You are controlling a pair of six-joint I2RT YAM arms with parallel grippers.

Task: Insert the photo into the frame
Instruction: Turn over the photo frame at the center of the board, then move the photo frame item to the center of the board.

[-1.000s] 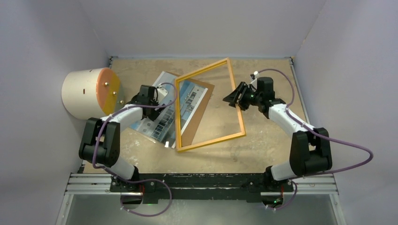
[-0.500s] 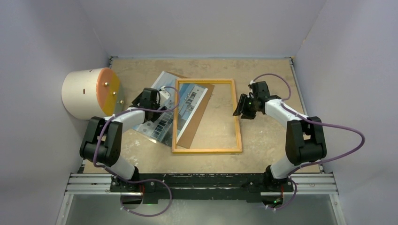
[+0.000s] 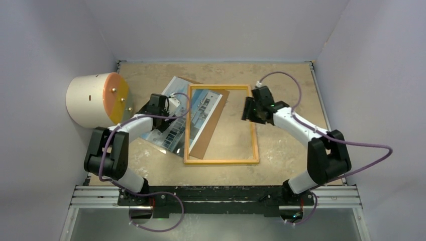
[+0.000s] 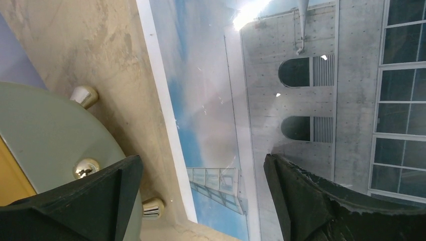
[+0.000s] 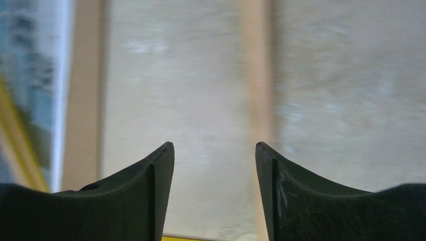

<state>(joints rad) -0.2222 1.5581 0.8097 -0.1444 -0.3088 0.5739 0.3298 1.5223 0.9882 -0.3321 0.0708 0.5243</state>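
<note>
The frame's bar at my left gripper is over the photo, so my right gripper will next move across the frame's opening and down onto that bar.
The frame [image 3: 221,161] lies flat on the table with its light wood side up. The photo [image 3: 168,129] lies partly under the frame's left rail, on the brown backing board [image 3: 207,136]. My left gripper [image 3: 164,107] is open just above the photo's left part. In the left wrist view the glossy print [image 4: 301,100] fills most of the picture between the open fingers [image 4: 202,165]. My right gripper [image 3: 249,109] is open and empty over the frame's right rail. A blurred wooden rail [image 5: 254,75] runs between its fingers [image 5: 214,150].
A white cylinder with an orange face [image 3: 95,99] stands at the left wall, close behind my left gripper. Its brass knobs and pale disc [image 4: 45,135] show in the left wrist view. Purple walls close in the table's back and both sides.
The frame was tilted up in my right gripper, then dropped flat over the photo and board. My right gripper let go and moved left over the right rail. The left gripper barely moved.
</note>
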